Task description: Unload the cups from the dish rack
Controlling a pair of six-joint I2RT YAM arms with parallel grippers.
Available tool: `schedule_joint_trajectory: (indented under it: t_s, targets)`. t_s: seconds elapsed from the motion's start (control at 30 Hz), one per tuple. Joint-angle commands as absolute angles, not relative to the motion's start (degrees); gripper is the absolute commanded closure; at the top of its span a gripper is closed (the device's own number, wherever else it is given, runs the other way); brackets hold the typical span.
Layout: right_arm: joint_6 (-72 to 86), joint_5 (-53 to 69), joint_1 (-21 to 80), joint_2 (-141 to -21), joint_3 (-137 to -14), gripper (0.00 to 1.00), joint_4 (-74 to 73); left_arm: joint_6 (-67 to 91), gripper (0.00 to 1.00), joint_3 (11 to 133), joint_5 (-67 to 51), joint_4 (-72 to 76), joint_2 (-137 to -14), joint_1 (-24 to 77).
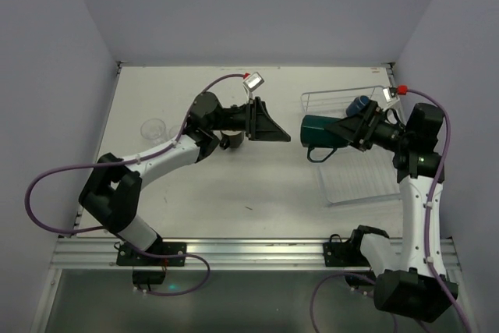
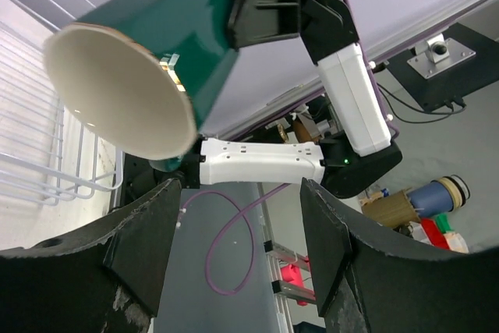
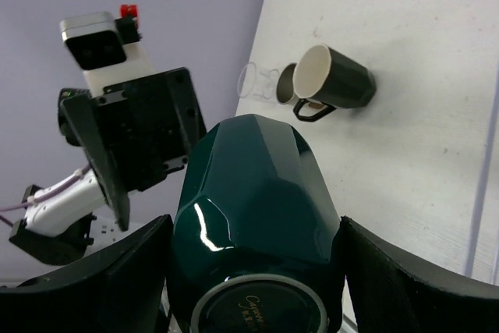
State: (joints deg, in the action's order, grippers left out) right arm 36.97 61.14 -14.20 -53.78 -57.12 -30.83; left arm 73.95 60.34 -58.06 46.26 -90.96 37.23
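Observation:
My right gripper is covering the bottom end of the mug, so my left gripper should next go onto the mug's rim (image 2: 190,125), with one finger inside the cream-lined opening (image 2: 117,87) and one outside.
A dark teal mug (image 1: 322,133) hangs on its side above the table, its cream-lined mouth (image 2: 117,87) facing left. My right gripper (image 1: 348,132) is shut on its base end, one finger on each side of the mug (image 3: 257,193). My left gripper (image 1: 274,122) is open with nothing between its fingers (image 2: 140,239), a short gap left of the mug's mouth and facing it. The white wire dish rack (image 1: 327,96) with its clear tray stands at the right. A blue cup (image 1: 359,104) shows in it behind my right gripper.
A dark grey handled mug (image 3: 337,79) (image 1: 230,141) stands upright on the table under my left arm. A clear glass (image 1: 153,128) stands further left. The rack's wires (image 2: 31,169) fill the left edge of the left wrist view.

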Motion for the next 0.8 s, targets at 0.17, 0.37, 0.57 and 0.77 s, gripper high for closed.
schedule_joint_trajectory:
  t_s: [0.17,0.37,0.57,0.77]
  targets:
    - [47.89,71.28,-10.64,-50.54,-58.80,1.00,-22.51,75.85,0.33,60.21,-55.73,50.62,-89.04,37.27]
    - [50.71,70.66,-8.35,-50.10,-58.19,1.00,-19.52,75.15,0.33,59.50,-53.44,51.77,-86.58,37.27]
    - [53.34,69.00,-5.46,-49.92,-57.13,1.00,-15.91,77.34,0.33,58.10,-51.51,55.45,-85.34,37.35]
    - [56.16,67.15,-2.56,-50.89,-55.72,1.00,-10.73,81.30,0.34,55.73,-50.10,61.78,-85.87,37.53]
